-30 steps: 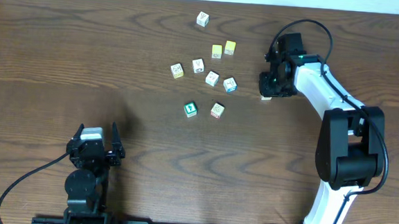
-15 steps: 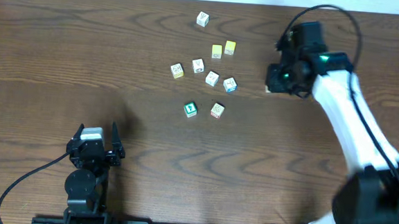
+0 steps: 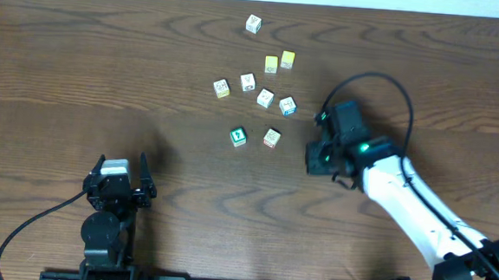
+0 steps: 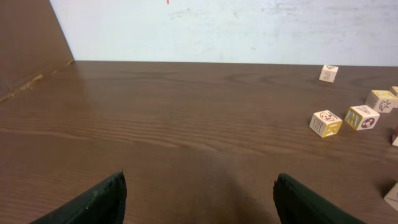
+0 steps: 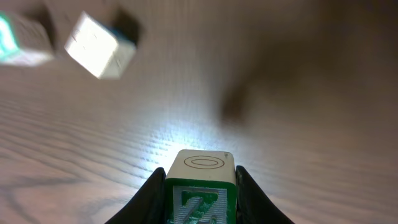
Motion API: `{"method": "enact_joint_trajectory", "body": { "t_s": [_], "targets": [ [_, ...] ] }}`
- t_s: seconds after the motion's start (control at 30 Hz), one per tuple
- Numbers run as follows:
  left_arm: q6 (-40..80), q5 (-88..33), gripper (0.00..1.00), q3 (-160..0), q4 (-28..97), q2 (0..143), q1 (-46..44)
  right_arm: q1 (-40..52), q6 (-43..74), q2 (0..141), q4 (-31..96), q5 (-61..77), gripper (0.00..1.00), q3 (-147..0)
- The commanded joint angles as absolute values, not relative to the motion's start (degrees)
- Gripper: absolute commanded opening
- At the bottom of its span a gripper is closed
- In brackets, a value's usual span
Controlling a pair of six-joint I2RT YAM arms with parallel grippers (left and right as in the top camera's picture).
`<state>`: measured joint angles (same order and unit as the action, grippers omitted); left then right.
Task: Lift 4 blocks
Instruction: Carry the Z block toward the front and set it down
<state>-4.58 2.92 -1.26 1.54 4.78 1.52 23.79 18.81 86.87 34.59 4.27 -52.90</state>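
Observation:
My right gripper lowers the green block onto the wood beside the white block with reddish print next.
My right gripper is shut on a green block with a green Z on a pale panel, held above the table; its pale top face carries an oval ring. In the overhead view that block is hidden under the gripper. On the table to its left lie another green block and a white block with reddish print. A white block with blue print lies further back. My left gripper rests near the front left, open and holding nothing.
Other cubes sit behind the blocks: two plain yellow ones, several pale printed ones, and a lone one at the back. Two blurred cubes show in the right wrist view's upper left.
The right arm has swung from right of the cube cluster toward the front and a little left, keeping the Z block in its grip. The left arm has not moved.

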Motion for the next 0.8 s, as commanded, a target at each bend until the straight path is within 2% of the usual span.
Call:
{"method": "enact_joint_trajectory", "body": {
  "t_s": [0.0, 0.57, 0.77],
  "targets": [
    [-5.1, 3.4, 0.76, -0.2, 3.9, 4.7, 1.9, 26.4, 25.5, 86.3, 32.6, -0.9, 0.01, -49.2],
    [-5.1, 3.4, 0.76, -0.2, 3.9, 4.7, 1.9, 27.1, 30.2, 86.3, 26.3, -0.1, 0.01, -42.1],
    [-5.1, 3.4, 0.76, -0.2, 3.9, 4.7, 1.9, 27.1, 30.2, 86.6, 26.2, 0.1, 0.05, -41.9]
  ]
}}
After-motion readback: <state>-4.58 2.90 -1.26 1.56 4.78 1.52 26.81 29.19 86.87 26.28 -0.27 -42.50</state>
